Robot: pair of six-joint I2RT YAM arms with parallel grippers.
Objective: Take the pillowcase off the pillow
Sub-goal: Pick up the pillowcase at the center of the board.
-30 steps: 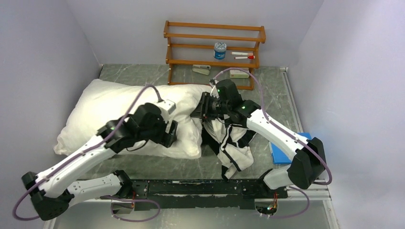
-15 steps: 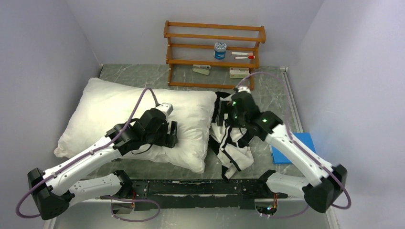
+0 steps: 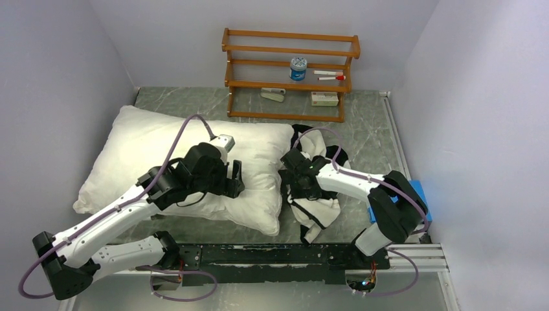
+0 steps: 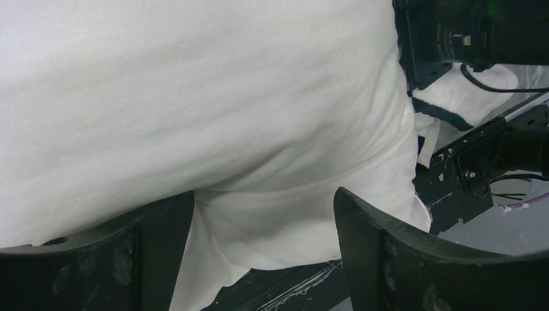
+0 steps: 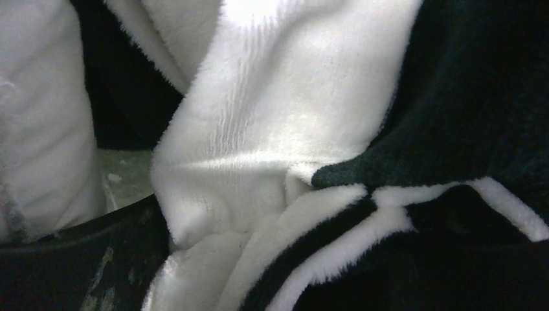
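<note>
The right gripper stays low on the heap next and brings its fingers together on the striped fold of the pillowcase, since that fold already lies between them.
The plump white pillow (image 3: pixel 155 152) lies bare on the left half of the table. The black-and-white pillowcase (image 3: pixel 318 210) sits crumpled in a heap right beside the pillow's right end. My left gripper (image 3: pixel 237 179) hangs over the pillow's near right part. In the left wrist view it (image 4: pixel 262 259) stands open, the pillow (image 4: pixel 194 97) bulging between its fingers (image 4: pixel 379 253). My right gripper (image 3: pixel 292 184) is down on the heap. In the right wrist view the furry pillowcase (image 5: pixel 272 129) fills the frame, lying loose beside one dark finger (image 5: pixel 78 259); the other finger is lost against black fabric.
A wooden shelf (image 3: pixel 291 71) stands at the back with a small jar (image 3: pixel 298 68) and a few small items. A blue flat pad (image 3: pixel 416 190) lies at the right edge, partly behind my right arm. A black mounting rail (image 3: pixel 272 254) runs along the near edge.
The right gripper, which held the pillowcase up by the pillow's end, opened and let it go. That arm then drew back and dropped onto the heap. The pillow settled flat.
</note>
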